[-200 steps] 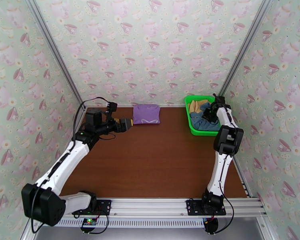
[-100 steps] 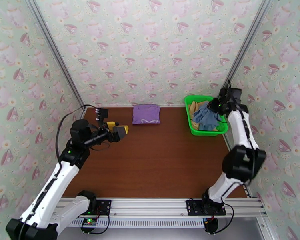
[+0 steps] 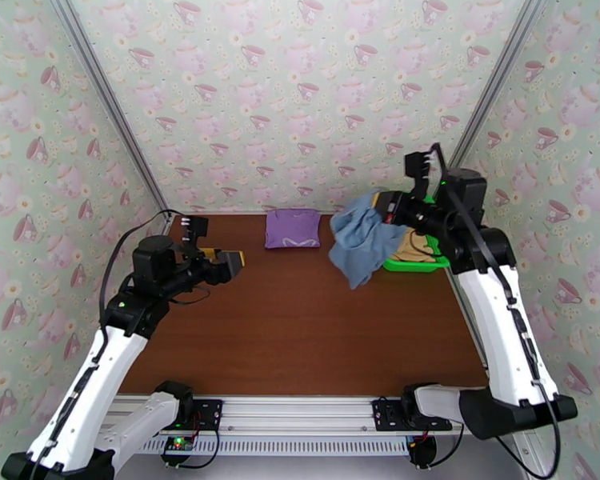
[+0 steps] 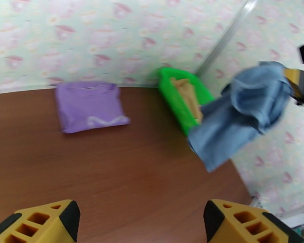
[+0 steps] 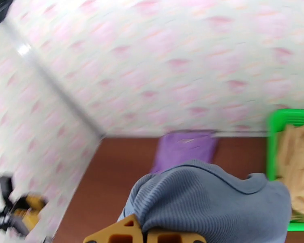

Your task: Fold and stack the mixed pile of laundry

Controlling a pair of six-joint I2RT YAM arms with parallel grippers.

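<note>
I should next move my right gripper back toward my base and down, and release the blue-grey garment on the bare middle of the table. The middle of the table is clear for folding.
My right gripper (image 3: 386,208) is shut on the slate blue-grey garment (image 3: 359,243), which hangs in the air above the table just left of the basket. In the right wrist view the cloth (image 5: 210,203) bunches over my yellow fingers (image 5: 123,235). The lilac purple garment (image 3: 293,228) lies folded at the back of the table, also seen as a folded purple garment (image 4: 89,106). The tan-yellow garment (image 3: 416,246) lies in the green basket (image 3: 412,266). My left gripper (image 3: 230,263) hovers open over the left side of the table, its fingers (image 4: 42,223) wide apart with nothing between them.
The green mesh basket (image 4: 173,103) stands at the back right corner against the wall. Teacup-patterned walls close in the brown table (image 3: 300,330) on three sides. An aluminium rail (image 3: 300,414) with both arm bases runs along the near edge.
The right arm lifted the blue-grey garment out of the basket and swung it left over the table. The left arm drew back from the purple garment toward the left.
</note>
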